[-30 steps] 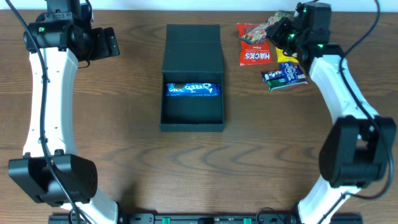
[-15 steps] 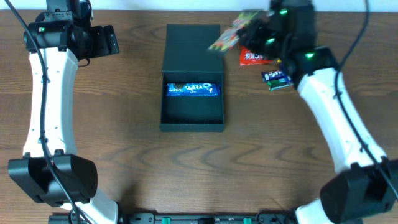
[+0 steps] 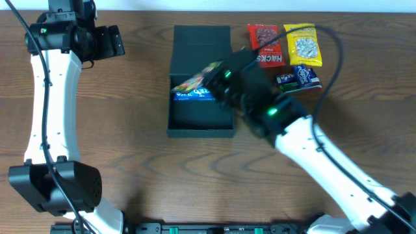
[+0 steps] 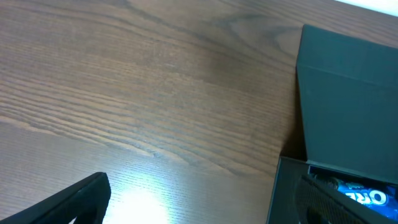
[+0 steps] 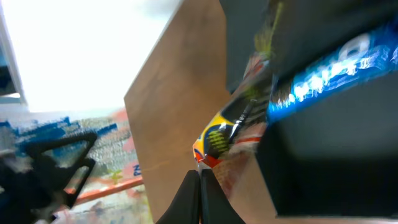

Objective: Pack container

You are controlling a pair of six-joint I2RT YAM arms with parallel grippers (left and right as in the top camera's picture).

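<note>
I should pull my right gripper back and lower the snack packet into the container, which is empty on the near side of the Oreo packet [image 3: 201,115] [image 5: 344,144].
The dark container [image 3: 202,44] lies open at the table's middle back, lid flap to the rear. A blue Oreo packet [image 3: 187,95] lies inside it; it also shows in the right wrist view [image 5: 329,70] and the left wrist view [image 4: 368,196]. My right gripper [image 3: 213,76] is shut on a colourful snack packet [image 3: 195,82] and holds it over the container's upper left part; the packet [image 5: 222,138] hangs from my shut fingers [image 5: 200,177]. My left gripper [image 3: 112,42] is open and empty, left of the container [image 4: 348,106].
A red HACKS packet [image 3: 266,44], a yellow packet [image 3: 303,44] and a small blue packet [image 3: 298,79] lie right of the container at the back. My right arm stretches diagonally across the right half of the table.
My right gripper has lifted the colourful packet from the pile at the back right and swung left with it, over the container. The left arm has not moved.
</note>
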